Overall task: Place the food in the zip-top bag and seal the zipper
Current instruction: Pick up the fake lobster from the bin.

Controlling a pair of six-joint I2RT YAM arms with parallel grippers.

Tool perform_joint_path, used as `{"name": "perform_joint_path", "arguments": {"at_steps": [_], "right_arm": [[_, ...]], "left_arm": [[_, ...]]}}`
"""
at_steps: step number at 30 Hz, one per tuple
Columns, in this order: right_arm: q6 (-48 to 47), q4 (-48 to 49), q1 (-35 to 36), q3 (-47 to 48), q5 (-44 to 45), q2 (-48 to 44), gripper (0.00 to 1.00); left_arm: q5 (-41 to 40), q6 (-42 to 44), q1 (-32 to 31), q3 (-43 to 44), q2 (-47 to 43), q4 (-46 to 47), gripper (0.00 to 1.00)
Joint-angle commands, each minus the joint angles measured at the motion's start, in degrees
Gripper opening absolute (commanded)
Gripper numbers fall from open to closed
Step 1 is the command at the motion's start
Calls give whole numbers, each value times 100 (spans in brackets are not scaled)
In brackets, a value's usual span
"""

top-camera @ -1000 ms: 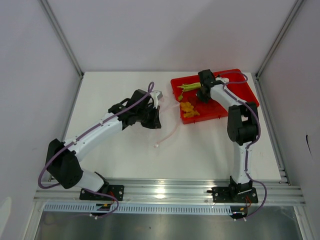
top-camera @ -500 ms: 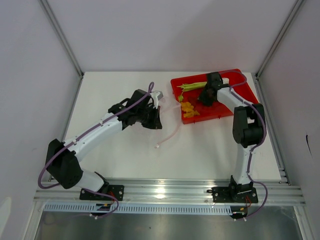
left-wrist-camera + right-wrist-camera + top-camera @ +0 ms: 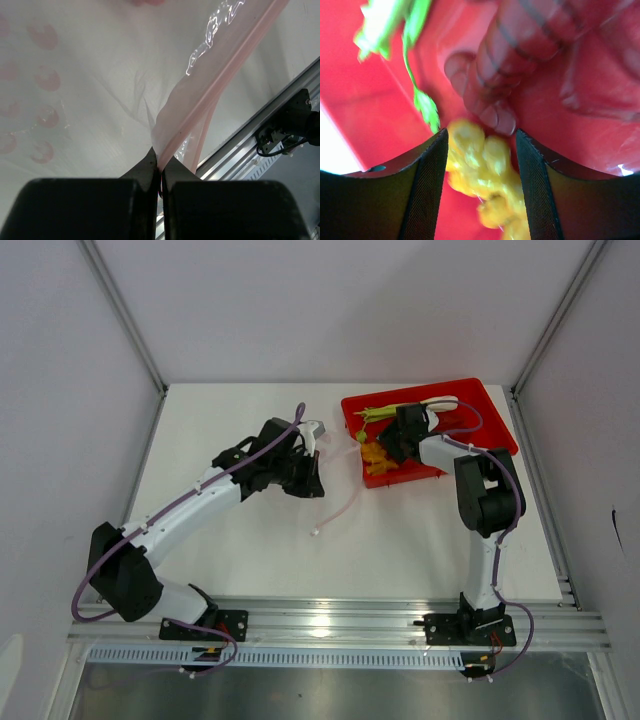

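Observation:
I will move my right gripper away from the cluster next. Then I will close it across the tapering end of the dark red ribbed piece, which is thinner than the gap between the fingers.
The clear zip-top bag hangs from my left gripper, which is shut on its mouth edge. The pinkish zipper runs up and away from the jaws; from above it trails as a thin pink line right of my left gripper. My right gripper is open over the red tray, its fingers on either side of the yellow-orange cluster. A dark red ribbed piece lies just beyond, the green leafy stalk at upper left. From above, my right gripper sits over the cluster, near the stalk.
The red tray stands at the back right of the white table, close to the right wall post. An aluminium rail runs along the near edge by the arm bases. White walls enclose the table on three sides.
My right gripper has opened and swung left and nearer, from beside the green stalk to over the yellow cluster. The left arm still holds the bag and has hardly moved.

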Motion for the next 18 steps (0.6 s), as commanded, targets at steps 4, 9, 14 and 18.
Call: {"name": "perform_joint_path", "arguments": {"at_steps": [4,9,14,18], "right_arm": [[431,399,113,-152,1162,-322,59],[492,793,26,-206,1076,-140,61],[562,1547,148,-267,1355,90,58],[500,2024,245,-321,1567,203,58]], "left_arm": [[224,18,43,16,-264,174,1],[339,-8,52,-72,-272,262,1],[374,-43,52,-168,-369,323,1],[427,-52,43,-265,-492,385,1]]}}
